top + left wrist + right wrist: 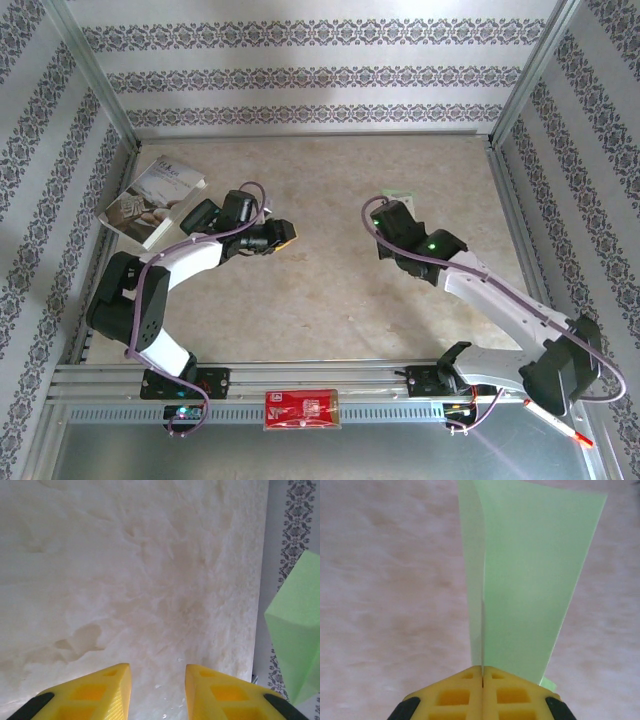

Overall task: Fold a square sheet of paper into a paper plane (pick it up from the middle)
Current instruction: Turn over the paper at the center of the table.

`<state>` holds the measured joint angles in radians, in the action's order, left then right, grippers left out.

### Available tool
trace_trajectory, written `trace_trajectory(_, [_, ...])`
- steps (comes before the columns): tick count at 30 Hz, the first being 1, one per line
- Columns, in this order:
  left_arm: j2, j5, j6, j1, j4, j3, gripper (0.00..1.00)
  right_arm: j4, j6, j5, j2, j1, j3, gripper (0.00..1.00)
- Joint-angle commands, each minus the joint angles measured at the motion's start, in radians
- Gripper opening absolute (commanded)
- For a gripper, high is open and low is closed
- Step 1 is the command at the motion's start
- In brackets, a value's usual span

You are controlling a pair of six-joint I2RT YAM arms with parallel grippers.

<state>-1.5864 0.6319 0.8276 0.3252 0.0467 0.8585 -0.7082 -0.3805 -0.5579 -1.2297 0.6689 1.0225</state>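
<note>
My right gripper holds the folded sheet. It needs to bring the sheet left and down to the middle of the table and release it.
My right gripper [482,669] is shut on the light green sheet of paper [530,595]. The sheet is folded along a crease and stands up from the jaws over the beige table. In the top view this gripper [385,212] is right of centre at the back, with a bit of the green paper [400,197] showing behind it. My left gripper [157,667] is open over bare table with nothing between its yellow fingers [107,690]. The green paper [299,630] shows at the right edge of the left wrist view, well apart from the fingers. From above, the left gripper [285,237] points right toward the other arm.
A grey-white printed box [150,200] lies at the back left beside the left arm. A red flat packet [302,410] rests on the front rail between the arm bases. A red-and-white pen [560,420] lies at the front right. Metal frame posts and patterned walls enclose the table.
</note>
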Motion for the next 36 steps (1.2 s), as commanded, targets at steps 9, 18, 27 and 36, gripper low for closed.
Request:
trace_trajectory(9, [0.062,-0.046,-0.034,-0.111,-0.118,-0.019,0.36,-0.408,-0.138,-0.442,-0.433,0.236,0.226,0.00])
trace_trajectory(18, [0.084,-0.055,-0.025,-0.197,-0.134,-0.013,0.41,-0.404,-0.207,-0.305,-0.747,0.395,0.398,0.01])
trace_trajectory(27, [0.173,-0.113,-0.040,-0.245,-0.180,-0.002,0.47,-0.307,-0.204,-0.143,-0.905,0.483,0.542,0.09])
trace_trajectory(36, [0.187,-0.084,-0.067,-0.245,-0.196,-0.009,0.48,-0.119,-0.168,0.063,-0.798,0.488,0.516,0.35])
